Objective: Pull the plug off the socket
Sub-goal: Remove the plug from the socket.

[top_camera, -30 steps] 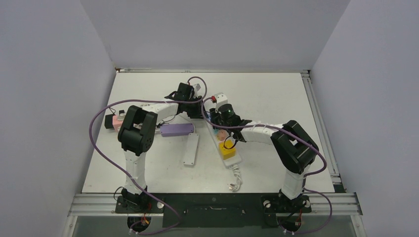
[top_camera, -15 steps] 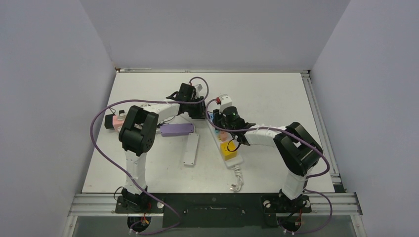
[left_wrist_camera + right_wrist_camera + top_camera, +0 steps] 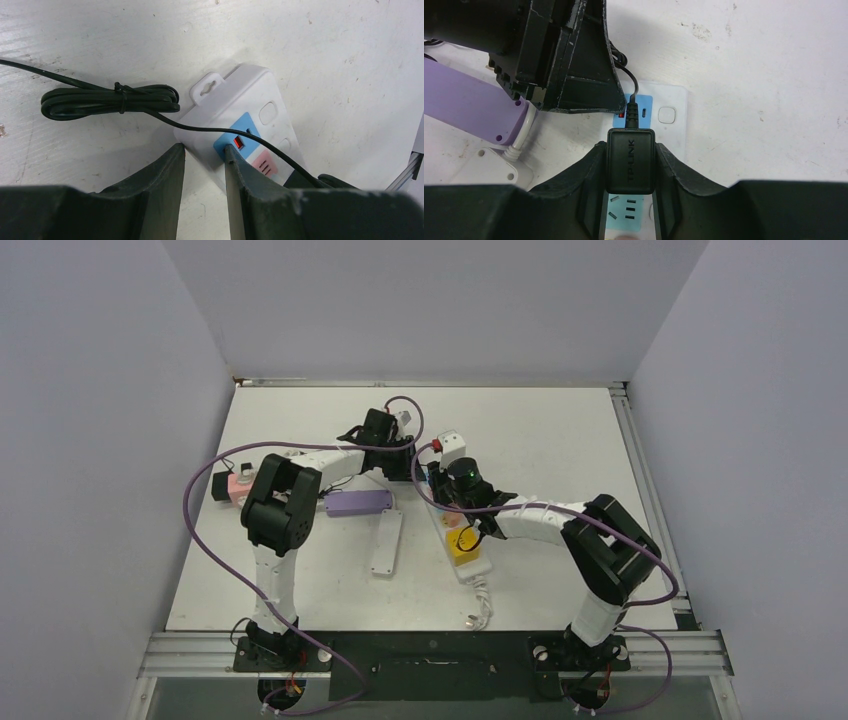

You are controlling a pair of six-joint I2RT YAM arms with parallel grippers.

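I should carry the plug in my right gripper to the right in the top view and lower it, because the table is bare beside the power strip (image 3: pixel 471 566).
The white power strip (image 3: pixel 471 566) lies in the middle of the table; its far end shows in the left wrist view (image 3: pixel 250 100). A black TP-LINK plug (image 3: pixel 631 160) covers part of it, its thin black cable (image 3: pixel 110 97) coiled beyond the strip's end. My right gripper (image 3: pixel 631 147) is shut on the plug's two sides; I cannot tell whether its pins still sit in the socket. My left gripper (image 3: pixel 204 150) straddles the strip's far corner. One finger touches the corner and the other rests on the blue panel (image 3: pixel 240 135). In the top view the two grippers are close together (image 3: pixel 408 468) (image 3: pixel 452 495).
A yellow plug (image 3: pixel 462 540) sits lower on the same strip. A purple strip (image 3: pixel 358 503) and a plain white strip (image 3: pixel 387 542) lie to the left, a pink and black adapter (image 3: pixel 232 487) further left. A white cord (image 3: pixel 478 610) trails toward the near edge.
The right arm's elbow has shifted slightly outward to the right and its gripper has risen a little. The left arm has barely moved.
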